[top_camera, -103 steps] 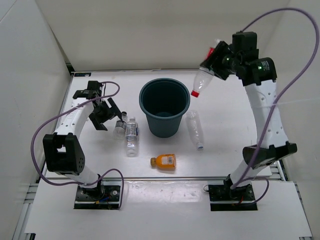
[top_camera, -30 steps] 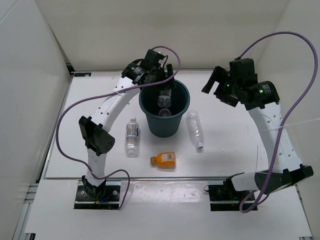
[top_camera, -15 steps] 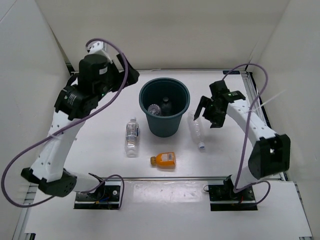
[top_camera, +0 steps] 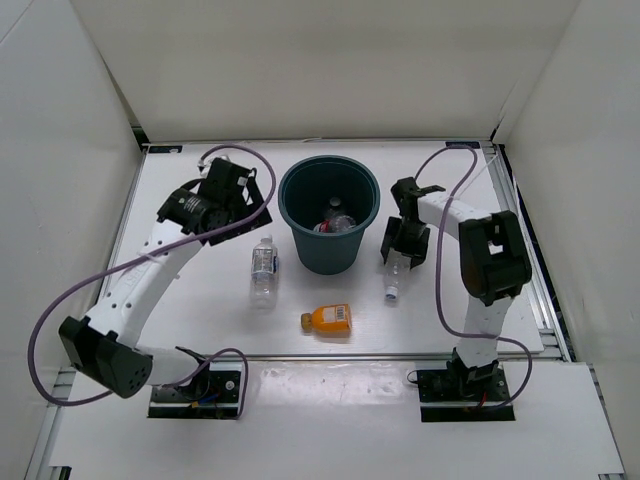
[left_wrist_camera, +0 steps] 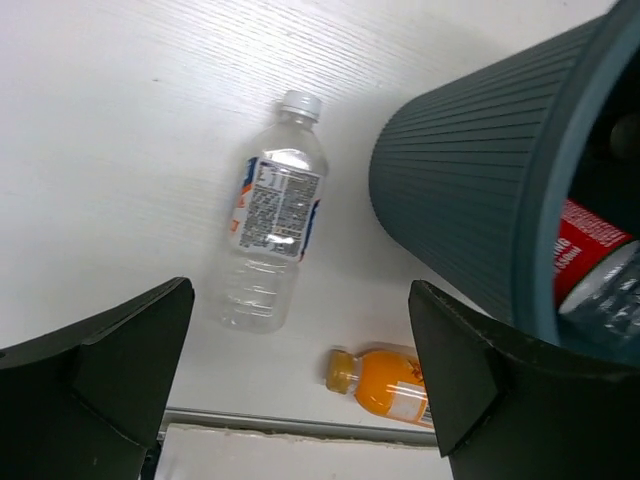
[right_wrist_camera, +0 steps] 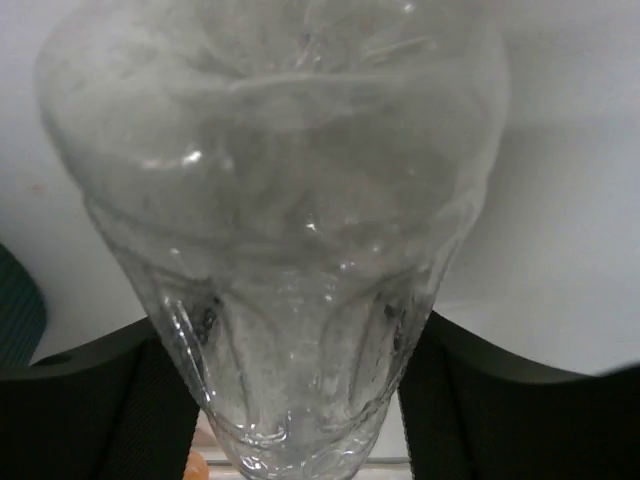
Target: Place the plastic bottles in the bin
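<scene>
The lying clear bottle's label lies below my left gripper and to its right in the top view, so I will bring the open fingers that way down to straddle it.
The dark teal bin stands mid-table and holds the red-labelled bottle and a clear bottle; the left wrist view shows the bin wall and the red label. My left gripper is open and empty, left of the bin; in its wrist view it hovers above a lying clear bottle and the squat orange bottle. My right gripper is shut on another clear bottle right of the bin, which fills its view.
White walls enclose the table on the left, back and right. The table's front edge runs just below the orange bottle. Purple cables loop over both arms.
My left arm has risen beside the bin. My right gripper has dropped onto the clear bottle right of the bin and closed on it.
</scene>
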